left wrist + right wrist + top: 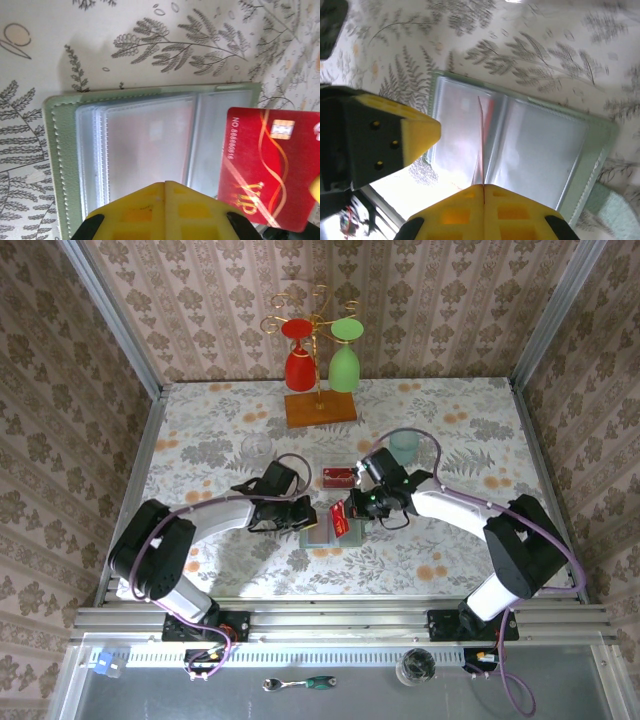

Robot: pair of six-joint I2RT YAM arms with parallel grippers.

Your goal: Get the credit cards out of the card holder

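My right gripper should next move outward over the second red card (338, 477) and let go of the held card there, because that spot is outward of the gripper, behind the holder (318, 537).
The pale green card holder (318, 537) lies open on the table between the two arms, its clear pockets (145, 145) facing up. My right gripper (352, 510) is shut on a red credit card (270, 170) and holds it just above the holder's right half. Seen edge-on, that card (482, 145) rises from the closed right jaws (483, 186) over the holder (545, 145). My left gripper (165, 182) is shut, its tips over the left pockets of the holder. Its yellow finger (420, 132) shows beside the holder. A second red card (338, 477) lies behind the holder.
A pale teal cup (404, 447) stands behind the right gripper and a clear glass (256, 448) behind the left one. At the back, a wooden base (320, 408) carries a wire rack with a red and a green glass. Walls close in the table on three sides.
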